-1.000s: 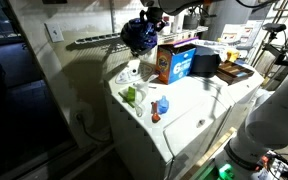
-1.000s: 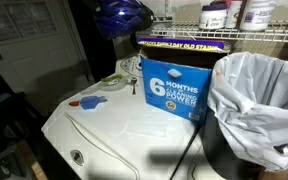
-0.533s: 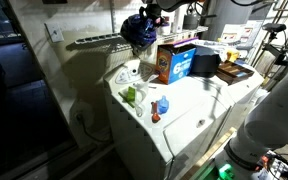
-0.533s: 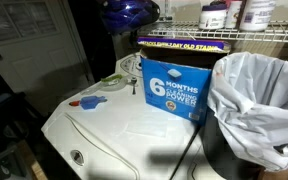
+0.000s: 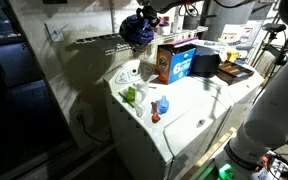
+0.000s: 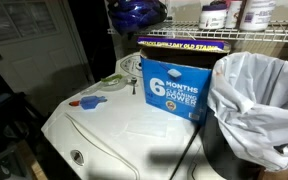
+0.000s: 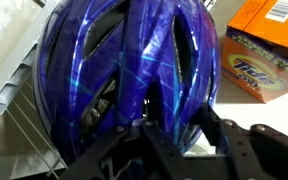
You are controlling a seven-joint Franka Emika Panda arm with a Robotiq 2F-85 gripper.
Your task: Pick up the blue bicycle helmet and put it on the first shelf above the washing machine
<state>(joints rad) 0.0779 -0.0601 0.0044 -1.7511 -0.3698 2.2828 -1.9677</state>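
Observation:
I need to move my gripper outward over the empty end of the shelf [image 5: 99, 40] next. I should release the helmet [image 5: 137, 28] there, clear of the bottles.
The blue bicycle helmet [image 7: 124, 70] fills the wrist view, glossy dark blue with vents. My gripper [image 7: 174, 125] is shut on its rim, the black fingers [image 7: 212, 130] on either side of the shell. In both exterior views the helmet [image 5: 137, 28] [image 6: 136, 13] hangs in the air at the height of the first shelf [image 5: 99, 40], a light-grey wire rack, above the back of the white washing machine [image 5: 179, 105]. In the wrist view the shelf's rods [image 7: 14, 110] run at the left beside the helmet.
On the washer stand an orange-and-blue detergent box [image 5: 176, 62] [image 6: 174, 85], a small blue bottle [image 5: 163, 105], a green object [image 5: 130, 95] and a white-lined bin [image 6: 254, 100]. Bottles [image 6: 216, 15] stand on the shelf.
The helmet has risen and shifted along toward the shelf with my gripper; it sits higher in both exterior views than one second ago.

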